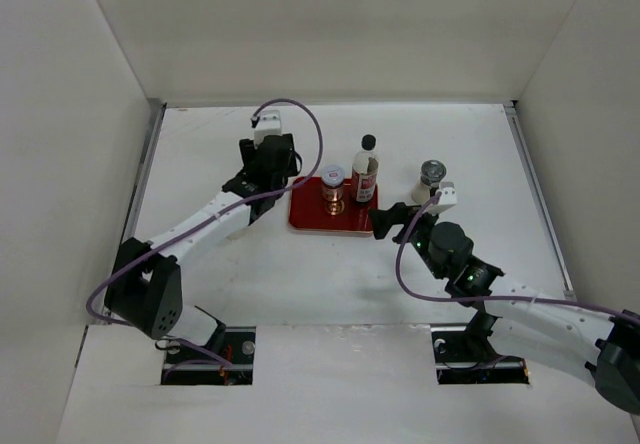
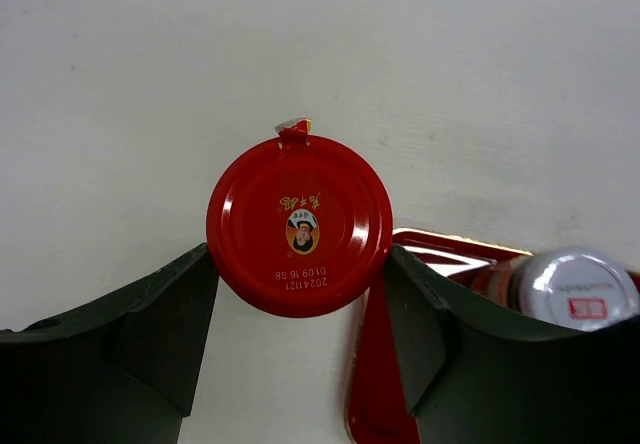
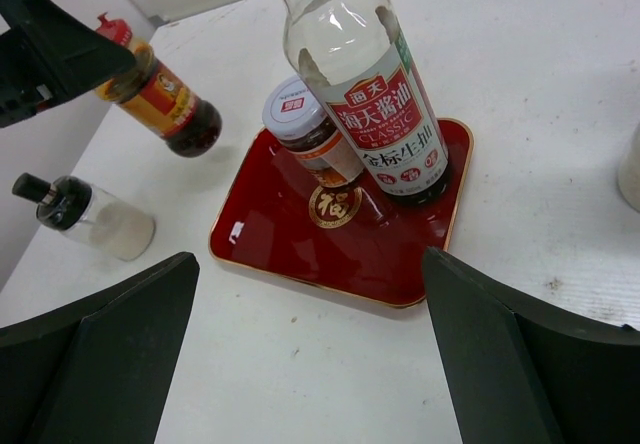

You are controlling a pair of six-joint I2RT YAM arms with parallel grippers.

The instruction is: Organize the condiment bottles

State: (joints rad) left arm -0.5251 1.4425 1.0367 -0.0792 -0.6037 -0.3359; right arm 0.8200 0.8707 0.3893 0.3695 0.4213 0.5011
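Note:
My left gripper will next move across over the tray's bare end (image 1: 308,198) (image 2: 442,258) beside the white-lidded jar, then go down to let go there, because that spot is empty.
My left gripper (image 2: 300,264) is shut on the red-lidded jar (image 2: 298,224), its fingers pressed against both sides of the lid, just left of the red tray (image 2: 385,394). From the right wrist view the same jar (image 3: 160,94) hangs under the left gripper's fingers (image 3: 50,44). On the tray (image 3: 340,244) stand the tall clear bottle with a red label (image 3: 370,94) and a white-lidded jar (image 3: 300,114). A small black-capped jar (image 3: 85,214) is on the table left of the tray. A grey-lidded jar (image 1: 432,176) stands right of the tray. My right gripper (image 3: 308,264) is open and holds nothing, in front of the tray's near edge.
White walls close in the table on the left, back and right (image 1: 330,24). The left arm (image 1: 190,229) reaches diagonally across the left half of the table, and the right arm (image 1: 500,294) lies low along the right front.

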